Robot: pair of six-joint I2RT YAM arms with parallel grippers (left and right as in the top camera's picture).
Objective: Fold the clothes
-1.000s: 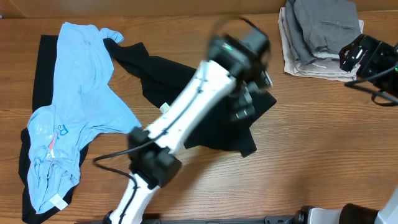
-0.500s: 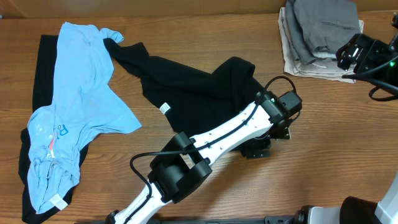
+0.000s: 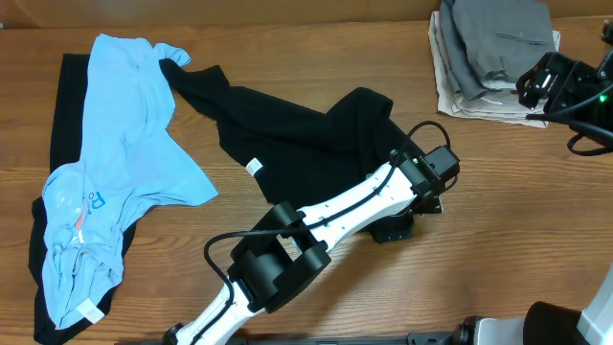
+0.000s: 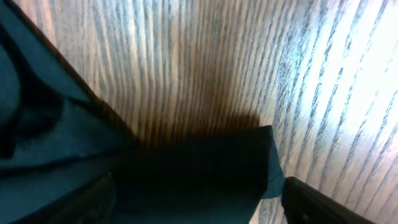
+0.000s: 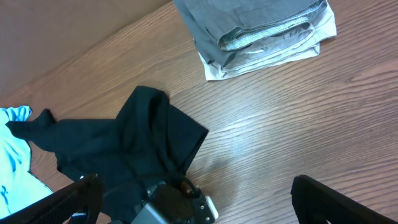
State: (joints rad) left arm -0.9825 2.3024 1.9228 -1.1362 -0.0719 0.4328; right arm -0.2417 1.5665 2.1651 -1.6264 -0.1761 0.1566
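Observation:
My left gripper first lowers and shifts toward the right in the wrist view next, to get onto the edge of the black trousers' corner [image 3: 405, 228] [image 4: 264, 166], close by one open finger.
The black trousers [image 3: 297, 134] lie spread at the table's middle, with a small white tag [image 3: 253, 167]. My left gripper [image 3: 393, 228] is low over their right corner. In the left wrist view it [image 4: 199, 208] is open, jaws wide, with the black fabric [image 4: 186, 168] lying between the fingers. The light-blue T-shirt [image 3: 124, 144] lies at left on another black garment [image 3: 67, 96]. My right gripper [image 3: 551, 86] hovers at far right, open and empty [image 5: 208, 199]; its view shows the trousers [image 5: 143, 137] below.
A folded stack of grey and beige pieces [image 3: 493, 53] sits at the back right, also in the right wrist view [image 5: 261, 31]. The left arm [image 3: 326, 216] stretches diagonally over the wooden table [image 3: 498, 211]. Its wrist [image 5: 177, 205] shows in the right wrist view.
The left arm swung down and right from above the trousers to their right corner, then settled slightly lower. The right gripper shifted a little.

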